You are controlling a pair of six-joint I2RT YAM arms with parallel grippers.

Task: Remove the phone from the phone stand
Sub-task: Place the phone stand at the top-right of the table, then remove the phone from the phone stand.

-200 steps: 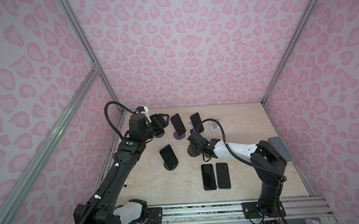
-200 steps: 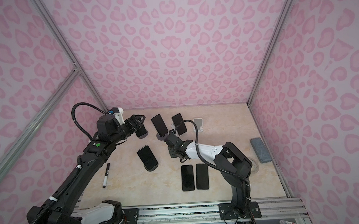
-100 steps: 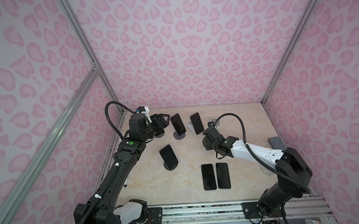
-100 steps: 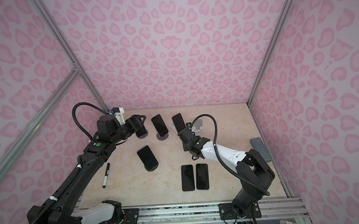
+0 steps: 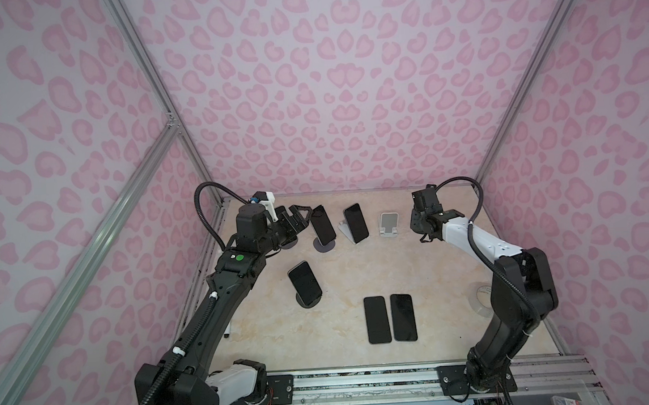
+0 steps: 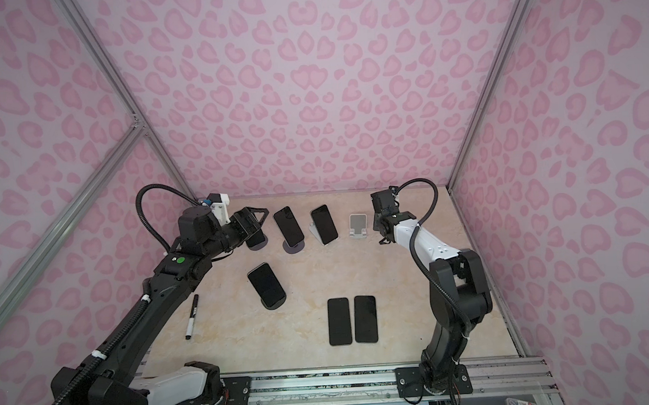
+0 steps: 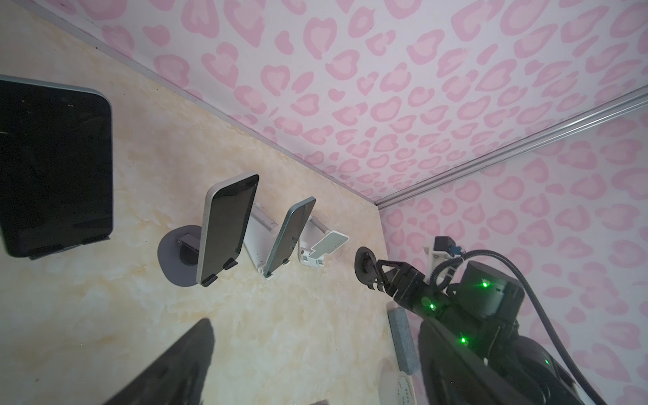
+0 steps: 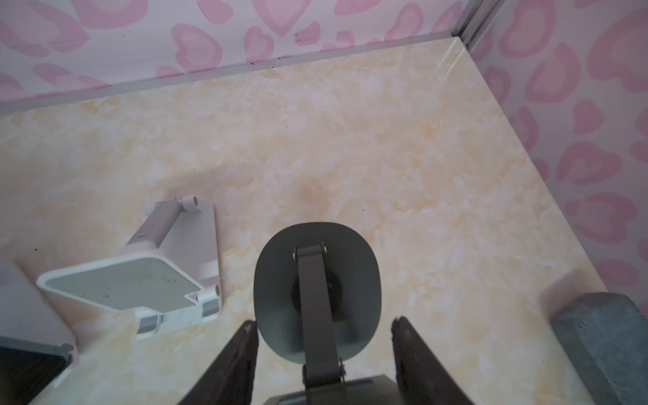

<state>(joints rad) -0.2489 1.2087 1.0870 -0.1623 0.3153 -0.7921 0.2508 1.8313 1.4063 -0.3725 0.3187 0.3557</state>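
Note:
My right gripper moves toward the empty white stand next, lowers the grey round-based phone stand there and releases it, since bare tabletop shows beside that white stand.
My right gripper [image 8: 324, 336] is shut on a grey round-based phone stand [image 8: 317, 291] with no phone on it, held near the back right beside an empty white stand [image 5: 388, 223]. My left gripper [image 5: 297, 217] stands open and empty at the back left, next to a black phone [image 7: 56, 168] that leans on a stand. In the back row, a phone [image 5: 322, 222] rests on a grey round stand and another phone [image 5: 356, 222] on a white stand. A third phone [image 5: 304, 285] sits on a stand mid-table. Two phones [image 5: 377, 319] lie flat in front.
A grey block [image 8: 603, 347] lies by the right wall close to my right gripper. A clear tape roll [image 5: 483, 300] sits behind the right arm. A black marker [image 6: 191, 316] lies near the left arm. Pink patterned walls close in three sides.
My right arm has swung from the middle of the table to the back right, carrying the grey stand. The left arm has moved slightly to the right.

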